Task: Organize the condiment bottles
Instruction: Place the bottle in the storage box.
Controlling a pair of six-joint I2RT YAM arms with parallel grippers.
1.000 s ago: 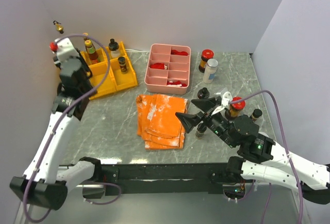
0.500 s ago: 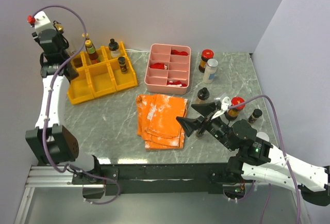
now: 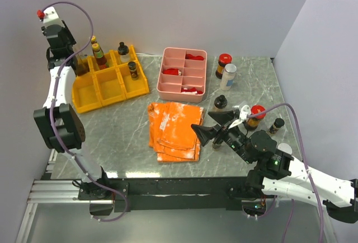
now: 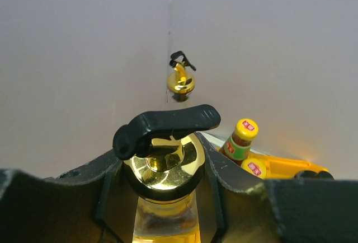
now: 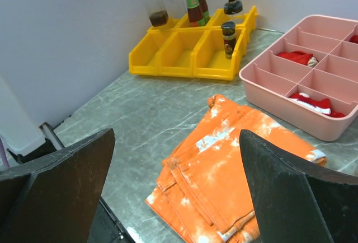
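Observation:
The left gripper brings the clear condiment bottle down into the yellow rack's corner cell beside the yellow-capped bottles next, because its cap still hangs above theirs.
My left gripper [image 4: 163,170] is shut on a clear condiment bottle [image 4: 162,215] of yellow liquid, just below its gold cap and black pour lever. In the top view that gripper [image 3: 61,34] is at the back-left cell of the yellow bin rack [image 3: 89,104]. Other bottles stand in the rack: two with yellow caps [image 3: 99,54], a black-capped one [image 3: 123,51] and a small dark jar [image 3: 133,69]. More stand at the right: a red-capped jar [image 3: 224,64], a white bottle [image 3: 228,76], a dark jar [image 3: 220,103], another red-capped jar [image 3: 256,114] and a small dark bottle [image 3: 277,124]. My right gripper [image 3: 212,124] is open and empty.
An orange folded cloth [image 3: 174,130] lies mid-table, under the right gripper [image 5: 177,132]. A pink divided tray [image 3: 174,90] with red pieces sits behind it. Walls close in behind and at both sides. Another gold-capped bottle with a black pour lever stands near the corner of the walls.
The left arm has come down a little and swung back to the left, from over the yellow rack to its back-left corner, still shut on the bottle. The right gripper has shifted slightly and stays open.

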